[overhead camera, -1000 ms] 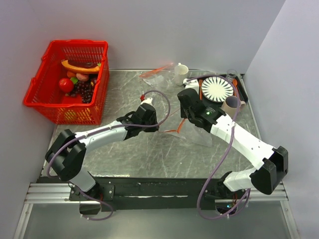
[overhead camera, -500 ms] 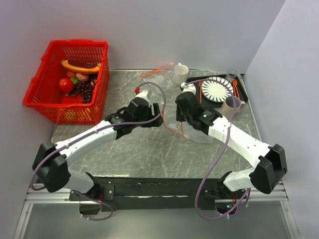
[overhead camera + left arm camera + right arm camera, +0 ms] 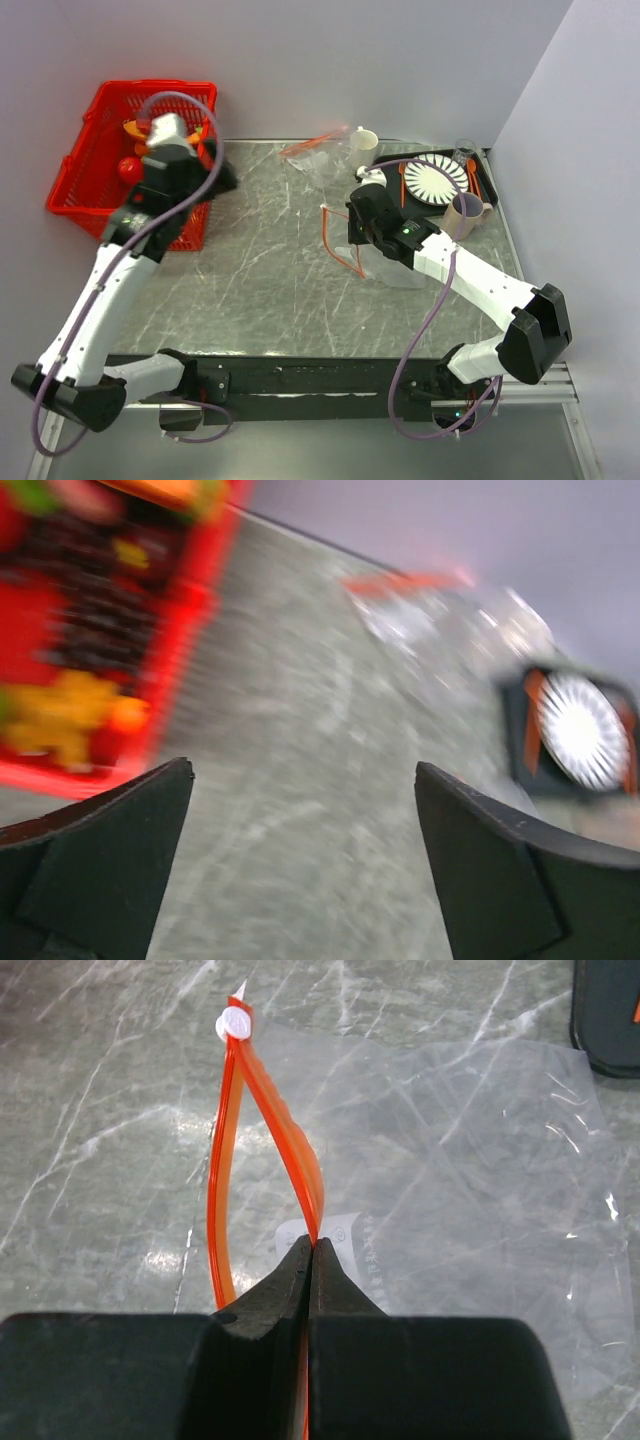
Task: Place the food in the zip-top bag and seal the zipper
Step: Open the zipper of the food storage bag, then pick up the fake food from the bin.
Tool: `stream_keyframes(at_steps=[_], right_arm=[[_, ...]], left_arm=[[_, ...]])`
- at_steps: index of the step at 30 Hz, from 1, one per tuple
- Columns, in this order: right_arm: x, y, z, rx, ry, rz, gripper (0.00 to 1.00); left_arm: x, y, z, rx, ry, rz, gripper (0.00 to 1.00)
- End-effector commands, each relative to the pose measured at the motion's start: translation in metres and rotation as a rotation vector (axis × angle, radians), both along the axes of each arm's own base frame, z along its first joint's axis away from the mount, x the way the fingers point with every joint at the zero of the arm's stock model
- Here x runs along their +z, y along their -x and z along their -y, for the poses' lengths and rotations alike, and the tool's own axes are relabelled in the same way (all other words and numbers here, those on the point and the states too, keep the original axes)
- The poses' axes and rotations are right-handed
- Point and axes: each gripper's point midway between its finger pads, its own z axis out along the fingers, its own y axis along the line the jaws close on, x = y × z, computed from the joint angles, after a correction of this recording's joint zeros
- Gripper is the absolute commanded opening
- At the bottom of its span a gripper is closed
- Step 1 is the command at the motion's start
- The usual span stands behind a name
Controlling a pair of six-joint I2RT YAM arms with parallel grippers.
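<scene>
My left gripper moves next across the red basket's rim, then outward and down onto the orange curved piece [image 3: 134,130], because that food is inside the basket.
The zip-top bag [image 3: 398,268] lies clear and crinkly on the table's middle right. My right gripper [image 3: 312,1242] is shut on one side of its orange-red zipper [image 3: 222,1170], so the mouth gapes in a narrow loop [image 3: 335,238]. A white slider [image 3: 234,1024] sits at the strip's far end. My left gripper [image 3: 218,170] hangs open and empty beside the red basket [image 3: 75,190]; bare table shows between its fingers [image 3: 302,768]. The food is in the basket: a red round fruit [image 3: 128,168] and an orange curved piece [image 3: 132,127] show. The arm hides much of the rest from above.
A second clear red-edged bag [image 3: 315,150] lies at the back by a white cup [image 3: 363,148]. A black tray [image 3: 487,185] at the back right holds a striped plate [image 3: 435,180] and orange cutlery. A beige cup [image 3: 465,210] stands beside it.
My left gripper has opened and its arm has swung from the bag's mouth left to the basket. The right gripper has kept its hold on the zipper, shifting slightly left.
</scene>
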Motion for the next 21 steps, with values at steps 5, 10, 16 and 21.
stream_keyframes(at_steps=[5,10,16,21], right_arm=[[0.021,-0.003,-0.021,0.073,-0.099,0.029,0.0],[0.023,0.001,-0.021,0.086,-0.108,0.045,0.0],[0.019,0.003,-0.015,0.07,-0.098,0.046,0.0],[0.021,0.003,-0.011,0.059,-0.094,0.06,0.0]], left_arm=[[-0.001,-0.012,-0.132,0.395,-0.215,-0.102,0.99],[-0.021,-0.048,-0.174,0.425,-0.137,-0.162,0.99],[-0.038,-0.103,-0.197,0.424,0.022,-0.148,0.99],[-0.049,-0.16,-0.215,0.473,0.168,-0.086,0.99]])
